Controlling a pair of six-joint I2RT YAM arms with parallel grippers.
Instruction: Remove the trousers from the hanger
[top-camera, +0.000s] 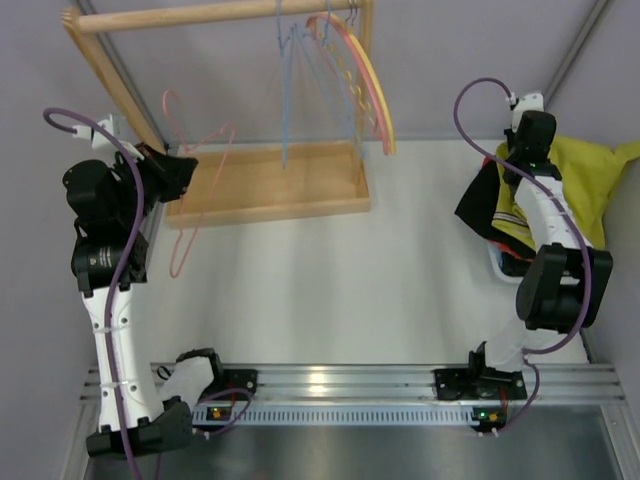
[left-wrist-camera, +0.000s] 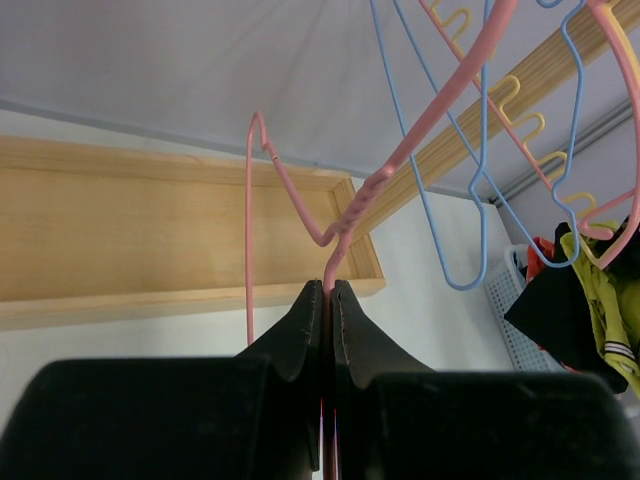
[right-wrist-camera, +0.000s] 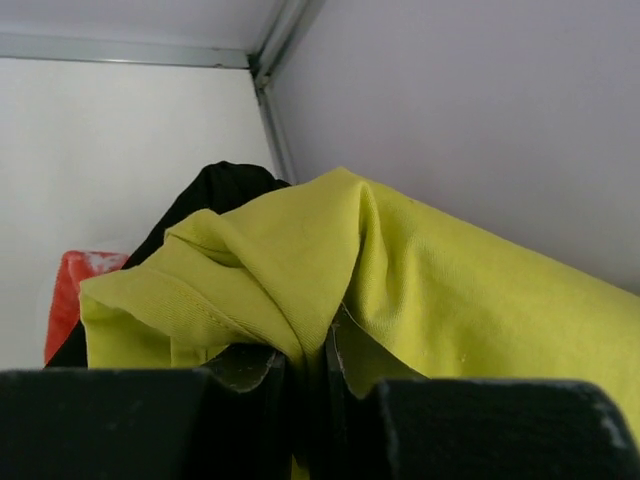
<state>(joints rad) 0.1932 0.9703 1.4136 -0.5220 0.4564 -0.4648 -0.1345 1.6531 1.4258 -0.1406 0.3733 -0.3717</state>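
Next, my left gripper moves outward toward the blue hangers to release the pink hanger on the rack's top bar (top-camera: 254, 9). The bar's bare part lies outward of the gripper.
My left gripper (top-camera: 185, 165) (left-wrist-camera: 328, 288) is shut on the thin pink wire hanger (top-camera: 173, 262) (left-wrist-camera: 288, 190) and holds it in front of the wooden rack; no cloth hangs on the hanger. The yellow-green trousers (top-camera: 592, 178) (left-wrist-camera: 598, 300) (right-wrist-camera: 450, 290) lie bunched at the far right against the wall, on a heap of clothes. My right gripper (top-camera: 522, 155) (right-wrist-camera: 318, 345) sits at that heap, shut on a fold of the trousers. The striped cuffs barely show.
A wooden rack with a tray base (top-camera: 270, 185) and top rail (top-camera: 210, 15) stands at the back, carrying blue wire hangers (top-camera: 288, 90) (left-wrist-camera: 462, 285) and pink-and-yellow hangers (top-camera: 368, 75). Black clothing (top-camera: 480, 205) (right-wrist-camera: 215, 190) and a white basket (top-camera: 497, 262) sit under the trousers.
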